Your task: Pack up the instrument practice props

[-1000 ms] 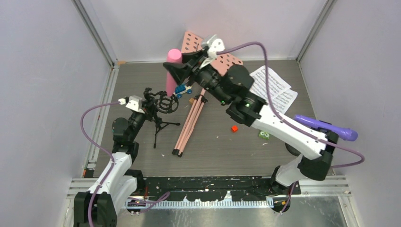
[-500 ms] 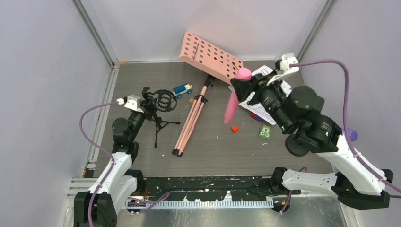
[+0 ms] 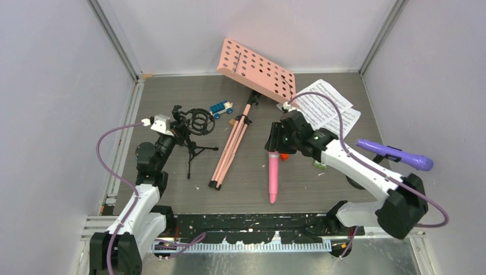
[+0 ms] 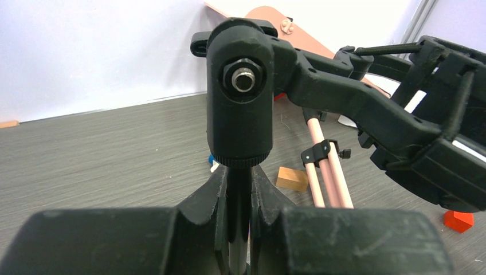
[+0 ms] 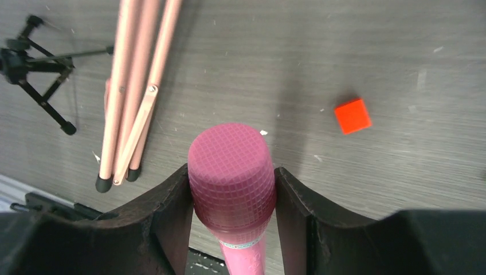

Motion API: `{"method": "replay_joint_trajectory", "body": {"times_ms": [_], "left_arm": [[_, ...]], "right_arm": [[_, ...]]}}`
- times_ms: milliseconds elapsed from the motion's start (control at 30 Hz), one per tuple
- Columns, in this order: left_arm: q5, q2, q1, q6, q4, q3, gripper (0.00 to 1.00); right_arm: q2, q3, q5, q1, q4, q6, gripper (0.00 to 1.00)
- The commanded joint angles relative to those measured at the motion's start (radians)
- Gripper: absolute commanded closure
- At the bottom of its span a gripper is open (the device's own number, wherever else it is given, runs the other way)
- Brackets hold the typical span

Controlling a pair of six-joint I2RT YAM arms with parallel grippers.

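Note:
My right gripper will next go down and left in the top view to release the head on the clear tabletop below it, beside the pink legs.
The pink perforated music rack [image 3: 255, 69] lies at the back, its tripod legs [image 3: 232, 143] folded and stretched toward me. White sheet-music pages [image 3: 324, 106] lie back right. My right gripper [image 3: 275, 150] is shut on the head of the pink microphone [image 3: 273, 177], whose handle points toward the near edge; in the right wrist view the head [image 5: 232, 166] sits between the jaws of the gripper [image 5: 232, 183]. My left gripper [image 3: 182, 130] is shut on the thin stem of a black mic mount [image 3: 198, 122], seen close in the left wrist view [image 4: 240, 103]. The purple microphone [image 3: 395, 154] lies far right.
A blue toy car [image 3: 221, 107] sits by the mount. A red block [image 5: 352, 116] and a green block [image 3: 318, 165] lie near my right arm. A tan block [image 4: 292, 179] lies by the pink legs. Grey walls close in on three sides.
My right arm has swung the pink microphone from the back left, over to the right, and down to the front centre. The left arm and mic mount have not moved.

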Motion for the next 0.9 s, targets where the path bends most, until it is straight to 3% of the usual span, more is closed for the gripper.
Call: {"method": "replay_joint_trajectory", "body": {"times_ms": [0, 400, 733, 867], "left_arm": [[0.028, 0.017, -0.006, -0.052, -0.114, 0.007, 1.00], [-0.043, -0.047, -0.012, -0.025, -0.296, 0.044, 1.00], [-0.050, -0.042, -0.012, -0.018, -0.310, 0.046, 1.00], [-0.062, -0.031, -0.013, -0.015, -0.318, 0.057, 1.00]], "right_arm": [[0.109, -0.051, -0.248, -0.036, 0.220, 0.100, 0.99], [0.419, -0.091, -0.144, -0.087, 0.542, 0.182, 0.87], [0.535, -0.141, -0.121, -0.087, 0.693, 0.192, 0.55], [0.520, -0.159, -0.130, -0.087, 0.696, 0.207, 0.36]]}}
